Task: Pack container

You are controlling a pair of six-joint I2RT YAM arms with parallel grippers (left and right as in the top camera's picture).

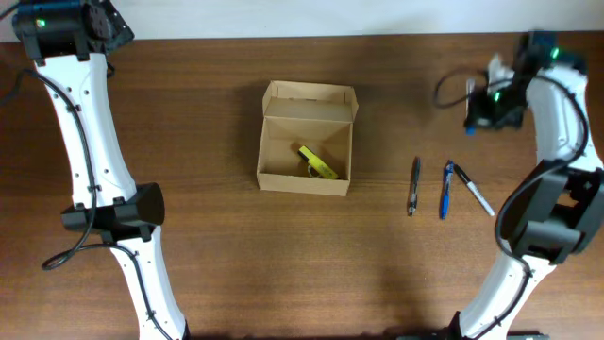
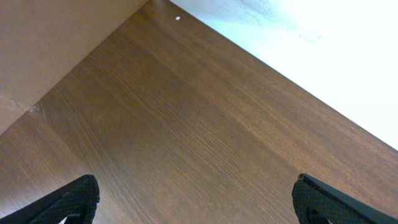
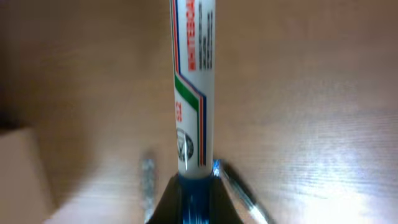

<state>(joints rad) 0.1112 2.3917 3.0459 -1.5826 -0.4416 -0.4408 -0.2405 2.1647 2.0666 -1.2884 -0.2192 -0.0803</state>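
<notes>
My right gripper swings across to the open box next, turns the marker crosswise, then lowers it inside beside the yellow item.
The container (image 1: 307, 179) is a small tan cardboard box standing open in the middle of the table, its flap lid (image 1: 310, 99) hinged back. A yellow item (image 1: 318, 162) lies inside. My right gripper (image 1: 491, 102) hovers at the far right, well away from the box, shut on a white whiteboard marker (image 3: 193, 81) by its blue end (image 3: 194, 196). A corner of the box (image 3: 18, 171) shows at the left of the right wrist view. My left gripper (image 2: 199, 202) is open and empty over bare wood at the far left corner (image 1: 90, 24).
Three pens lie side by side right of the box: a dark one (image 1: 413, 186), a blue one (image 1: 445, 189) and a white-and-black one (image 1: 477, 194). Two show blurred under the marker (image 3: 147, 180) (image 3: 242, 196). The table's back edge meets a white wall (image 2: 298, 37).
</notes>
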